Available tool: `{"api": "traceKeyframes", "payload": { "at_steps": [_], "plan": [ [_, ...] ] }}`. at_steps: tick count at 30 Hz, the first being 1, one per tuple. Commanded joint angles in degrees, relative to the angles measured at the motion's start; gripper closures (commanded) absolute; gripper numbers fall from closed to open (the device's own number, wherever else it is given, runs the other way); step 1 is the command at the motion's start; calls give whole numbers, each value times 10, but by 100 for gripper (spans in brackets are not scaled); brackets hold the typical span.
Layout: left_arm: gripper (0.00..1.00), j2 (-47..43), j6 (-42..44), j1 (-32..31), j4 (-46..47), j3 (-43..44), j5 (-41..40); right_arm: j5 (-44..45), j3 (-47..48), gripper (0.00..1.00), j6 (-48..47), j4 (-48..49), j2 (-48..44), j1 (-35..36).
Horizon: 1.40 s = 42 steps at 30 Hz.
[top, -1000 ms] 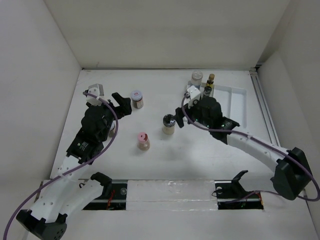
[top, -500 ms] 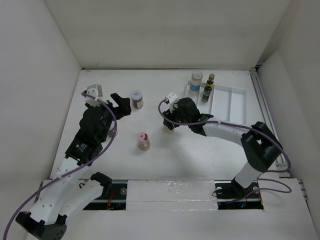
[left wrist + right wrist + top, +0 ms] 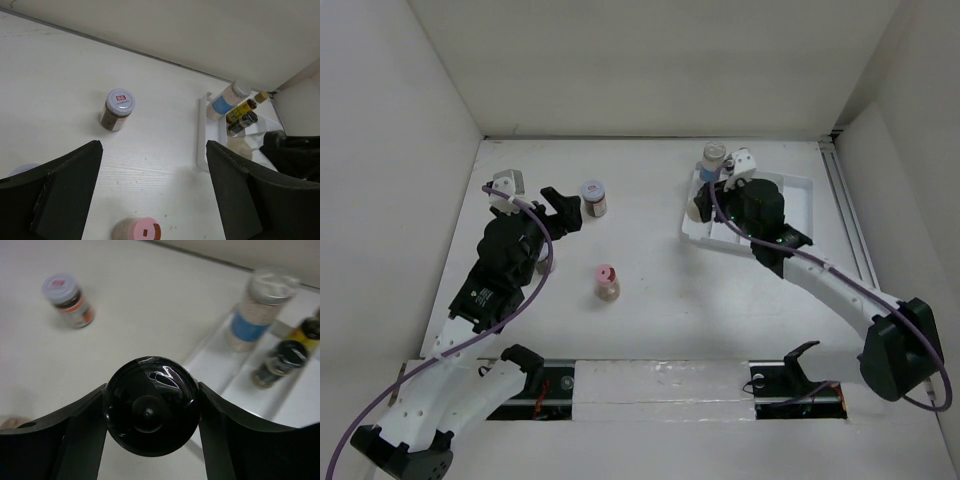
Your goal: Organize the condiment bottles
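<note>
My right gripper should move the black-lidded jar to the right in the top view next and lower it onto the bare bottom of the tray in front of the small dark-capped bottle.
My right gripper is shut on the black-lidded jar and holds it over the near left corner of the white tray. In the right wrist view the blue-labelled white-lidded jar, the slim amber bottle and the small dark-capped bottle stand in the tray's back left. The red-white-topped jar and the pink-capped jar stand on the table. My left gripper is open and empty, just left of the red-white-topped jar.
White walls close in the table at the back and on both sides. The tray's raised rim lies between the table's middle and the bottles. The right half of the tray shows bare floor.
My right gripper reached left to the black-lidded jar in the table's middle, closed on it and carried it back right to the tray's left edge. The left arm has not moved.
</note>
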Motion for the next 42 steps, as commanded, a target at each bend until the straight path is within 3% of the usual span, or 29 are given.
{"api": "traceKeyframes", "payload": {
  "at_steps": [1,11,25,30,33,40,42],
  "plan": [
    [19,-2,3,4,27,-3,5,54,-11,52,40,33,-4,-58],
    [19,3,3,4,27,2,11,82,21,51,47,33,77,-124],
    [19,8,3,4,27,2,5,130,6,48,83,12,134,-129],
    [19,8,3,4,27,2,-1,123,11,20,83,6,156,-129],
    [19,13,3,4,27,2,-1,131,18,4,83,-9,122,-118],
    [19,13,3,4,22,2,-6,160,30,0,67,-39,-7,-61],
    [18,13,3,4,22,2,-6,105,25,0,47,-31,-24,-24]
  ]
}}
